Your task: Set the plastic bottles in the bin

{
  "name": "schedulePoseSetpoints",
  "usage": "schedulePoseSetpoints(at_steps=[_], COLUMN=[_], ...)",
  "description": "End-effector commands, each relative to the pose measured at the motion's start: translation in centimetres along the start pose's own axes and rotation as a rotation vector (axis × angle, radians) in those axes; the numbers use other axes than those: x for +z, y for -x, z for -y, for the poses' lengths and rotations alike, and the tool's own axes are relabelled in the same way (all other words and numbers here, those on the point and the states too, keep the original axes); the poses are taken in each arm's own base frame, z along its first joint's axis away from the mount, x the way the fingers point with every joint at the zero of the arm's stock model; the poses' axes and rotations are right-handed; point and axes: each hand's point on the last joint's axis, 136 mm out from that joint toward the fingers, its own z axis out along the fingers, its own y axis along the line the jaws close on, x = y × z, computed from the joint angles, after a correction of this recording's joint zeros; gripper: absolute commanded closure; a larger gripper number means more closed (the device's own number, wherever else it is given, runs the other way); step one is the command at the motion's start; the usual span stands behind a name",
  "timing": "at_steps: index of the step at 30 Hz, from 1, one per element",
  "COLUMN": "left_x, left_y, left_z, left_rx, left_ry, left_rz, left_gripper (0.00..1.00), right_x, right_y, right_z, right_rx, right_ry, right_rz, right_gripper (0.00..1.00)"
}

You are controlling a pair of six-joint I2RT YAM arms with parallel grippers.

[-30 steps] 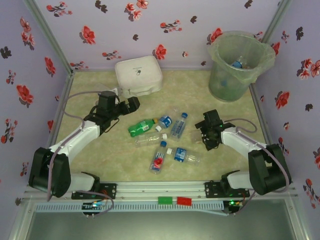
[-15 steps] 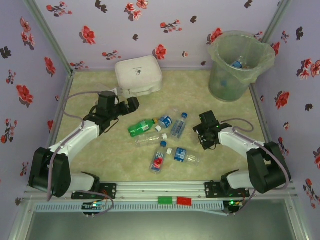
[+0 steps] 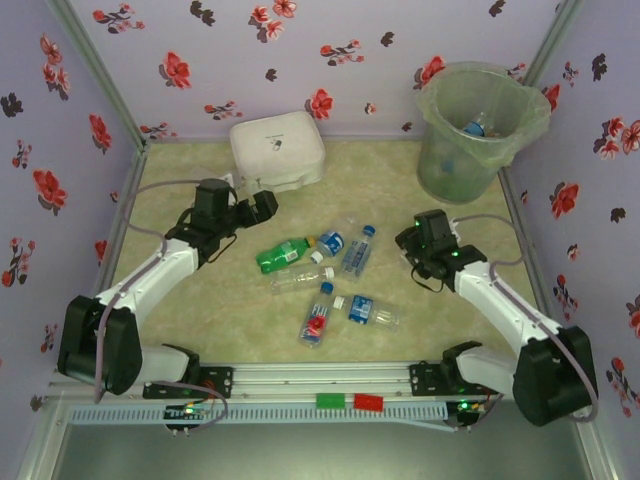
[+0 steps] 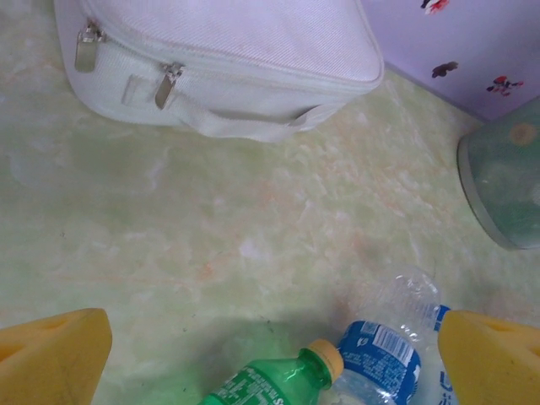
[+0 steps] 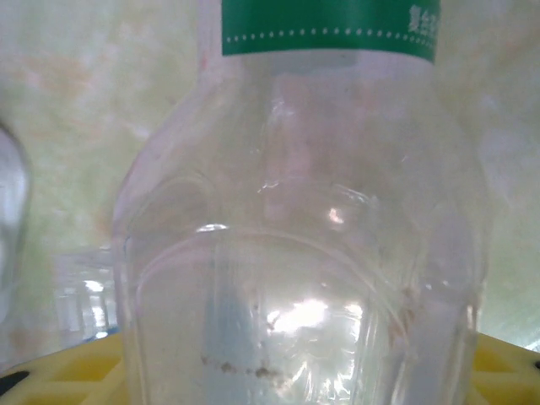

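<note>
I will next carry the clear bottle up and outward over the bin's near rim with my right gripper, since the bin's opening is higher.
Several plastic bottles lie mid-table: a green one (image 3: 283, 252), blue-labelled ones (image 3: 330, 242) (image 3: 368, 310), clear ones (image 3: 357, 250) (image 3: 298, 279) and a red-labelled one (image 3: 318, 318). My right gripper (image 3: 425, 242) is shut on a clear bottle with a green label (image 5: 304, 236), whose body sits between the yellow fingers (image 5: 59, 380). My left gripper (image 3: 262, 207) hangs open just left of the pile; in its wrist view the green bottle's neck (image 4: 287, 380) and a blue-labelled bottle (image 4: 384, 354) lie between the fingers. The bin (image 3: 480, 130) stands at the far right with bottles inside (image 3: 473, 127).
A white zipped box (image 3: 277, 150) sits at the back centre, close behind my left gripper, also seen in the left wrist view (image 4: 228, 51). Floral walls close in the table on three sides. The bin's base (image 4: 506, 186) shows at the right of the left wrist view.
My right gripper has closed on the clear bottle and lifted it. The left arm has barely moved.
</note>
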Motion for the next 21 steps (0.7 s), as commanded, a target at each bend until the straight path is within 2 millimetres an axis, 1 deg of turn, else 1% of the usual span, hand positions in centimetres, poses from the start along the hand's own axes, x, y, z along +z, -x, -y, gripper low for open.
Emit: schedulePoseSetpoints(at_steps=[1,5,8,13,16,19,20,21], left_x=[-0.3,0.2,0.5,0.8,0.8,0.5,0.5,0.4], left_y=[2.0,2.6,2.8,2.5,2.2,1.6,1.3,0.9], left_z=[1.1,2.2,2.9,3.8,3.8,3.5,3.3,3.1], left_rx=[-0.013,-0.037,-0.067,-0.091,-0.091,-0.081,-0.08,-0.079], left_ry=[-0.014,-0.045,-0.072,-0.101,-0.099,-0.088,-0.081,-0.074], left_rz=[0.024,0.015,-0.001,-0.039,-0.063,-0.082,-0.092,-0.102], left_gripper=[0.0,0.0,0.0,0.0,0.0,0.0,0.0,0.0], right_x=[-2.3,-4.1,-5.6,-8.3,-9.7,-10.2,-10.4,-10.1], right_y=[3.1,6.0,8.9,14.2,17.4,20.6,21.6,22.9], right_z=[-1.9,-5.1,-8.5,-15.5,-19.3,-21.9,-22.5,-23.0], right_rx=[-0.138,-0.23,-0.291,-0.359,-0.375,-0.371,-0.367,-0.359], right_ry=[0.039,0.103,0.162,0.282,0.338,0.373,0.382,0.381], right_rz=[0.102,0.166,0.233,0.346,0.403,0.454,0.475,0.493], right_gripper=[0.52,0.53,0.54,0.55,0.54,0.55,0.55,0.55])
